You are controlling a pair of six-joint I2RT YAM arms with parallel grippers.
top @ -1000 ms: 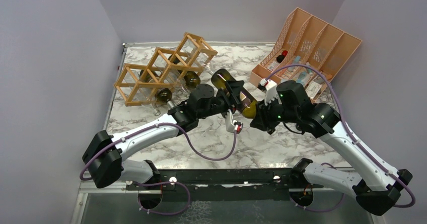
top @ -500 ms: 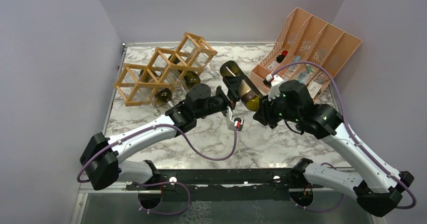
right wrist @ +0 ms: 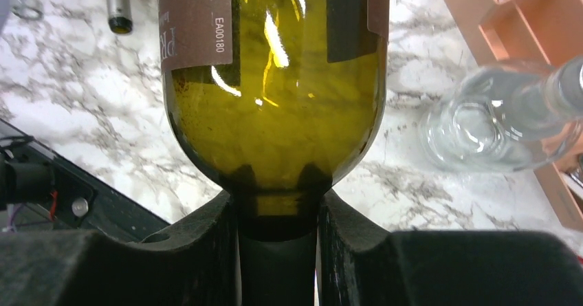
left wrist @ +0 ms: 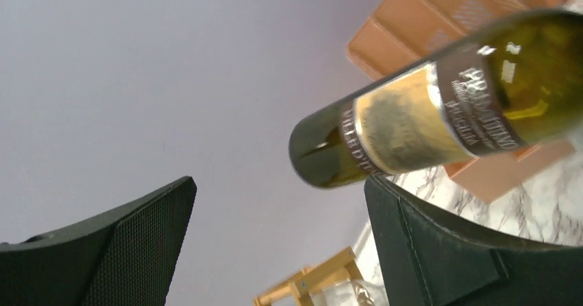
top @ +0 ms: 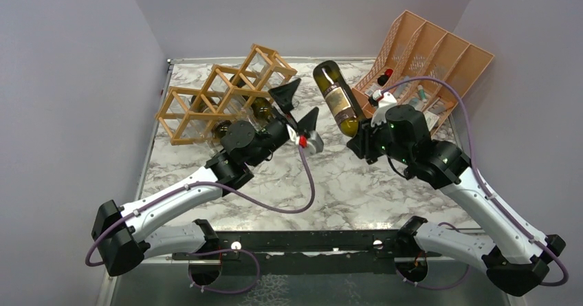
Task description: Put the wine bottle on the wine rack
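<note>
My right gripper carries the bottle outward and to the left in the top view to the rack's open upper notch point(top: 238, 78) next. It then lowers and releases it.
My right gripper point(top: 359, 135) is shut on the neck of a green wine bottle point(top: 337, 97) with a tan and brown label. It holds the bottle in the air, base tilted up and toward the back. The right wrist view shows the bottle's shoulder point(right wrist: 275, 120) above my closed fingers point(right wrist: 206, 244). My left gripper point(top: 297, 111) is open and empty, just left of the bottle, pointing up. The left wrist view shows the bottle's base point(left wrist: 426, 113) above the right finger point(left wrist: 440, 251). The tan wooden wine rack point(top: 220, 94) stands at the back left with bottles lying in its lower cells.
A peach plastic slotted file organizer point(top: 430, 58) stands at the back right with small bottles in it. A clear glass bottle point(right wrist: 502, 117) stands by the organizer. Grey walls close in the table on the left, back and right.
My left gripper let go of the bottle, opened and swung left toward the rack. My right gripper lifted the bottle and tipped its base up toward the back.
</note>
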